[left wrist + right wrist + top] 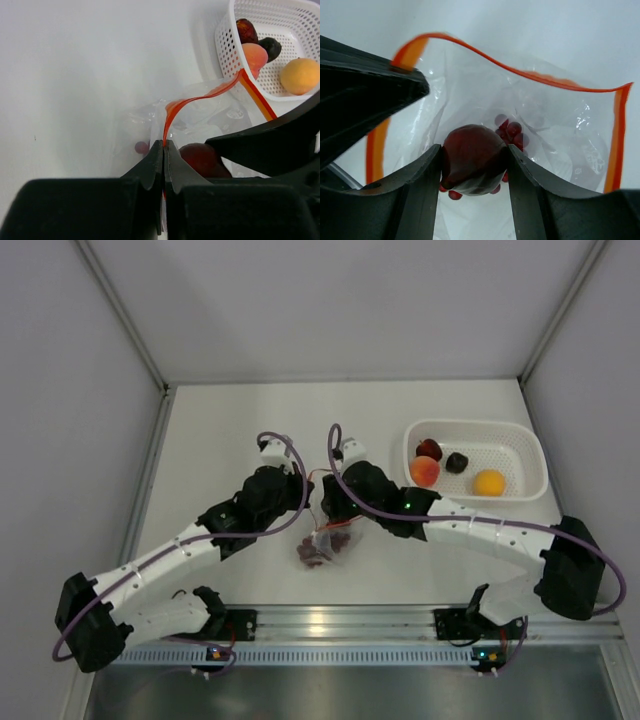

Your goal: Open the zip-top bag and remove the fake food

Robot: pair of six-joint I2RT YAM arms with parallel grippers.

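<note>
My right gripper lifts out of the bag's opening next, then lowers over the basket, since the white basket already holds other fruits.
The clear zip-top bag [330,538] hangs open between my two grippers, its red-orange zip strip [200,99] spread wide. My left gripper [164,143] is shut on the strip's edge and holds it up. My right gripper [474,165] reaches down into the bag's mouth and is shut on a dark red toy fruit [472,159]. A dark purple-red grape bunch [512,130] lies at the bottom of the bag below it and also shows in the top view [312,552]. In the top view both grippers meet above the bag, left [310,502] and right [328,512].
A white perforated basket [470,424] stands at the back right and holds a peach [425,471], an orange round fruit [489,483], a dark red piece [429,449] and a blackish piece [457,462]. The basket also shows in the left wrist view [227,47]. White walls enclose the table.
</note>
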